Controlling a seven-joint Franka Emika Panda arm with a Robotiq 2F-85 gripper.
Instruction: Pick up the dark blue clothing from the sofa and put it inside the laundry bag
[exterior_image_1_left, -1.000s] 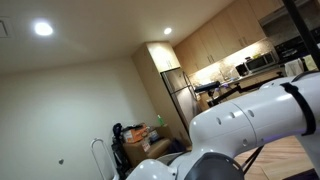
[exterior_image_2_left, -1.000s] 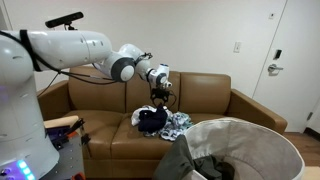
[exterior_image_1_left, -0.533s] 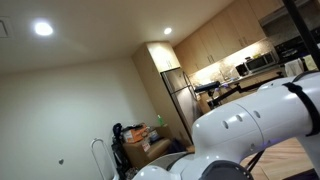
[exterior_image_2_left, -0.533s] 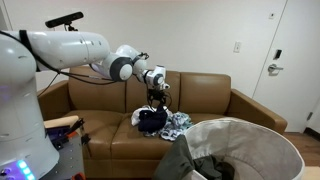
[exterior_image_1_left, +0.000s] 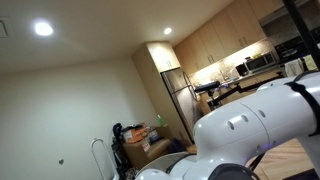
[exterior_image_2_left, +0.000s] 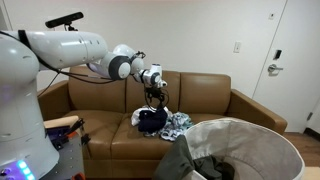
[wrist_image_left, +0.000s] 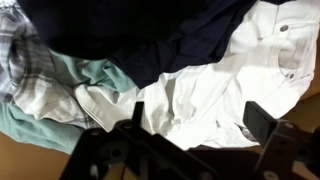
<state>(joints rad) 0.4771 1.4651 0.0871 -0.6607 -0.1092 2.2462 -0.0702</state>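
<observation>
The dark blue clothing (wrist_image_left: 150, 42) comes next, so my gripper moves toward the top of the wrist view and down onto it. Its open fingers still hover over the white garment (wrist_image_left: 220, 85).
The dark blue clothing (exterior_image_2_left: 150, 120) lies crumpled on the brown sofa (exterior_image_2_left: 205, 95), on a pile of clothes. In the wrist view it fills the top of the picture (wrist_image_left: 130, 30), above a white garment (wrist_image_left: 220, 85) and a pale green one (wrist_image_left: 100, 85). My gripper (exterior_image_2_left: 156, 99) hangs just above the pile, fingers pointing down. In the wrist view the gripper (wrist_image_left: 195, 125) is open and empty, its two fingers spread over the white garment. The laundry bag (exterior_image_2_left: 240, 150) stands open in front of the sofa.
A checked garment (wrist_image_left: 15, 55) lies at the pile's edge. The sofa's seat shows bare on both sides of the pile. A door (exterior_image_2_left: 300, 60) is in the wall behind. An exterior view shows mostly the arm's white body (exterior_image_1_left: 260, 130) and a kitchen far behind.
The gripper has shifted slightly left above the clothes pile. Nothing has been taken hold of.
</observation>
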